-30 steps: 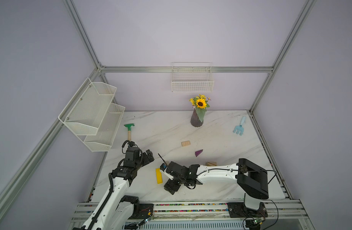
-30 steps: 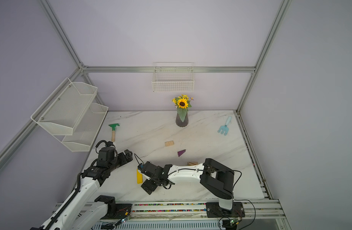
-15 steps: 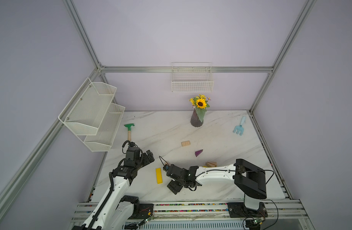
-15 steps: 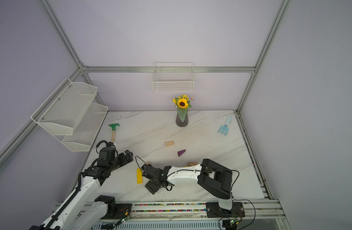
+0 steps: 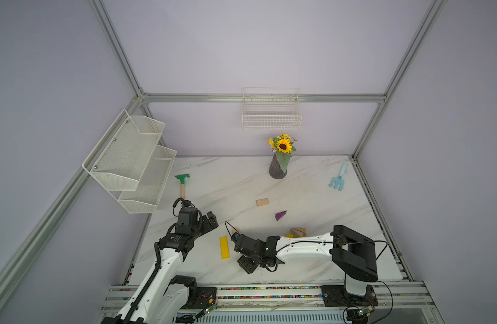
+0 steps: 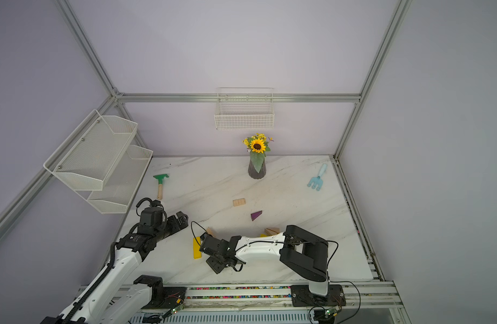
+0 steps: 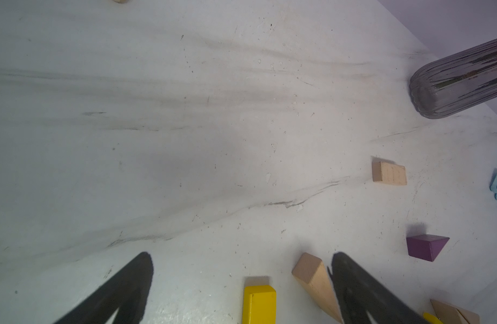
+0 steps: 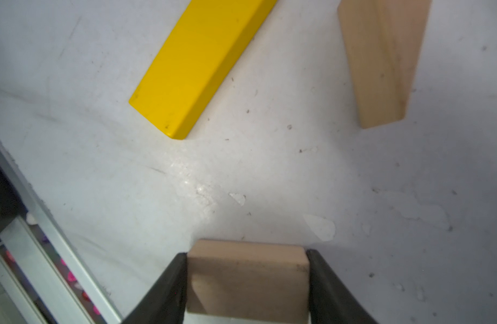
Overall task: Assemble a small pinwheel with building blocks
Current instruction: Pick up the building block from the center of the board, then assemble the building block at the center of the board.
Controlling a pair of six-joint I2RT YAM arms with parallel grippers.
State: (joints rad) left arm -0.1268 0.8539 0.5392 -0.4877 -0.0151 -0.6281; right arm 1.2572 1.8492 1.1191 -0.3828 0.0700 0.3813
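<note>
My right gripper needs to move outward next, turning, and release against the near long side of the second rectangular block. That block lies apart from the one I hold.
No pinwheel shows; the building blocks lie apart on the marble table. My right gripper (image 5: 246,265) (image 8: 247,269) is low near the front edge, shut on a plain rectangular block (image 8: 247,280). Just ahead of it lie a yellow bar (image 5: 224,247) (image 8: 196,64) and a wood wedge (image 5: 234,231) (image 8: 382,61). Farther back lie a second rectangular block (image 5: 262,202), a purple wedge (image 5: 280,215) and two wood wedges (image 5: 297,231), close together. My left gripper (image 5: 210,220) (image 7: 241,258) hangs open and empty at the left, with the wood wedge (image 7: 314,280) beside one finger.
A dark vase of sunflowers (image 5: 278,168) stands at the back. A green toy hoe (image 5: 182,182) lies at the back left and a light blue rake (image 5: 338,179) at the back right. Wire shelves (image 5: 129,162) overhang the left side. The front rail (image 8: 45,224) runs close to the right gripper.
The right gripper has moved down slightly and its jaws have closed in onto the rectangular block. The left arm has not moved.
</note>
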